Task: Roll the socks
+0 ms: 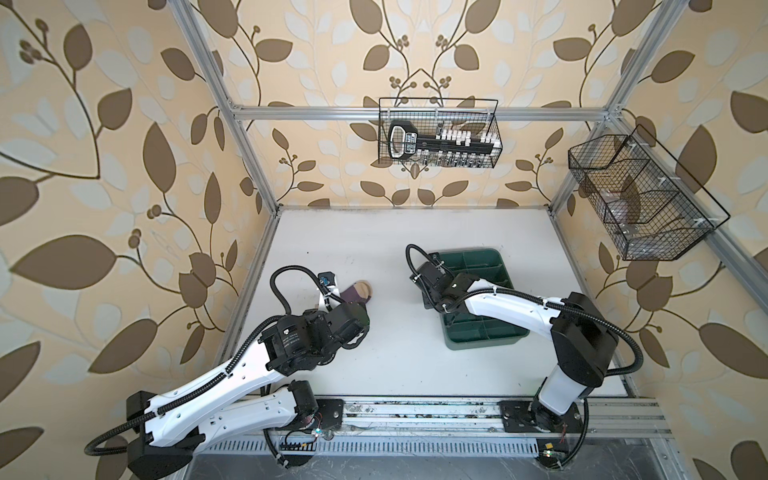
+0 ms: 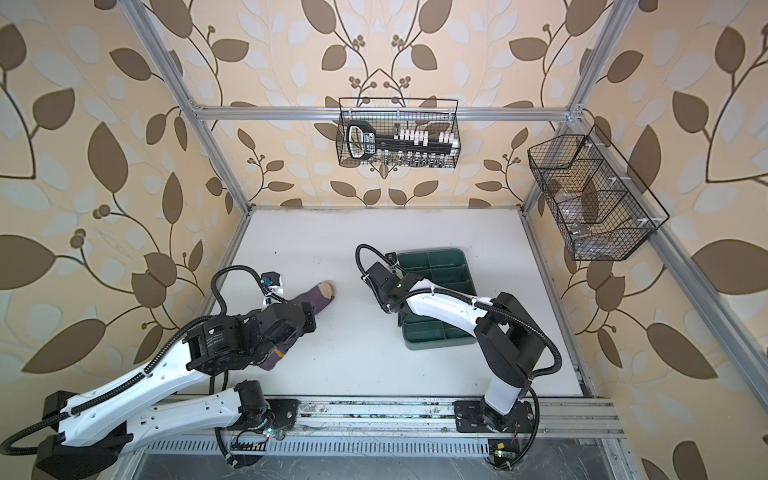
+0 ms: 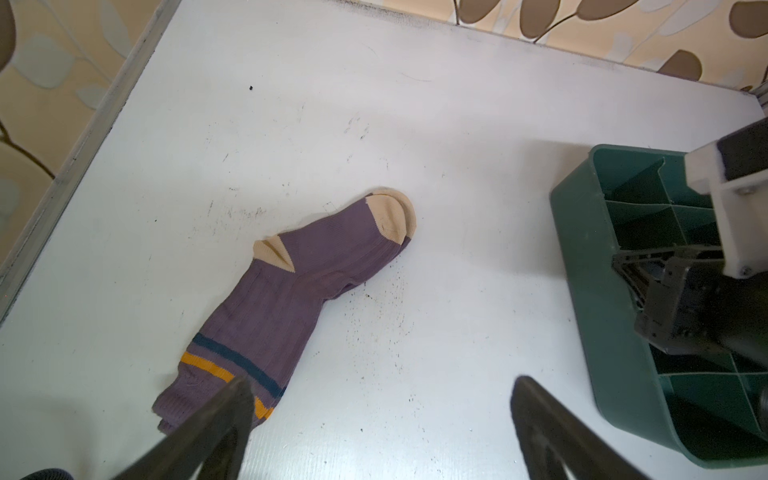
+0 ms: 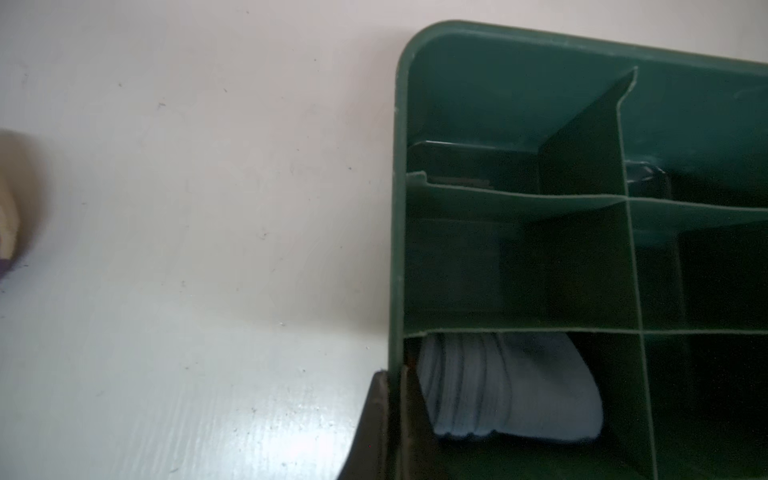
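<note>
The tabletop beyond the green bin from the purple sock point(image 3: 299, 282) is bare, so my right gripper will next slide the bin there and release its side.
The purple sock point(image 3: 299, 282) lies flat on the white table, beige toe pointing away, its orange and teal stripes near the cuff; both top views show it point(image 1: 353, 293) point(image 2: 318, 297) partly under my left wrist. My left gripper point(image 3: 382, 382) hangs open well above the table, one finger over the cuff, nothing between the fingers. A light blue ribbed sock point(image 4: 507, 390) sits bunched in a compartment of the green divided bin point(image 4: 519, 83). My right gripper point(image 4: 395, 374) is shut on the bin's side wall, one finger outside it and one inside beside the blue sock.
The green bin point(image 1: 478, 338) stands right of centre under my right arm. A wire basket with a tool set point(image 1: 438, 133) hangs on the back wall. Another wire basket point(image 1: 640, 199) hangs on the right. Aluminium frame rails edge the table.
</note>
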You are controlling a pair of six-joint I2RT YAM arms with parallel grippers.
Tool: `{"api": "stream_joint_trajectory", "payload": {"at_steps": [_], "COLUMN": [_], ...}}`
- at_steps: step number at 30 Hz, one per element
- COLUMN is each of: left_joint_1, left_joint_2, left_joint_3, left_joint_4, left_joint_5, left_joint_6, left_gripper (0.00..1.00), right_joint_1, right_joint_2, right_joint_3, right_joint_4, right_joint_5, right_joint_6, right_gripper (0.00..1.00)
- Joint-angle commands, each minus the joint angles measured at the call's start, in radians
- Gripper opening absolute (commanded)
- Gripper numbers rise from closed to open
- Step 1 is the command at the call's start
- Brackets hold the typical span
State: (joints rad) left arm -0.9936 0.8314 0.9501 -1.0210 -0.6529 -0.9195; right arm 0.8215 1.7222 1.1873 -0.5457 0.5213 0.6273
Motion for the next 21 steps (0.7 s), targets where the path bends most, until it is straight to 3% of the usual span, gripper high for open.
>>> {"api": "stream_joint_trajectory", "payload": {"at_steps": [1, 5, 11, 21], "left_joint_1": [0.006, 0.006, 0.007, 0.018], "left_joint_2": [-0.031, -0.069, -0.106, -0.005], "left_joint_3": [0.01, 0.012, 0.0, 0.004], "left_joint_4": [-0.03, -0.053, -0.036, 0.012], "left_joint_5": [-0.014, -0.029, -0.067, -0.078], "left_joint_6": [0.01, 0.039, 0.07, 0.149], "left_gripper": [0.98, 0.98, 0.99, 0.99], "right_joint_1": [-0.007, -0.049, -0.213, -0.408], "right_joint_2": [0.016, -0.012, -0.078, -0.154], "right_joint_3": [-0.003, -0.052, -0.141, -0.204], "right_joint_4": [-0.057, -0.074, -0.038, -0.016], "right_joint_5": [0.054, 0.08, 0.033, 0.032], "right_joint_6": [0.045, 0.052, 0.026, -0.126], "right_gripper": [0.0, 0.0, 0.0, 0.0]}}
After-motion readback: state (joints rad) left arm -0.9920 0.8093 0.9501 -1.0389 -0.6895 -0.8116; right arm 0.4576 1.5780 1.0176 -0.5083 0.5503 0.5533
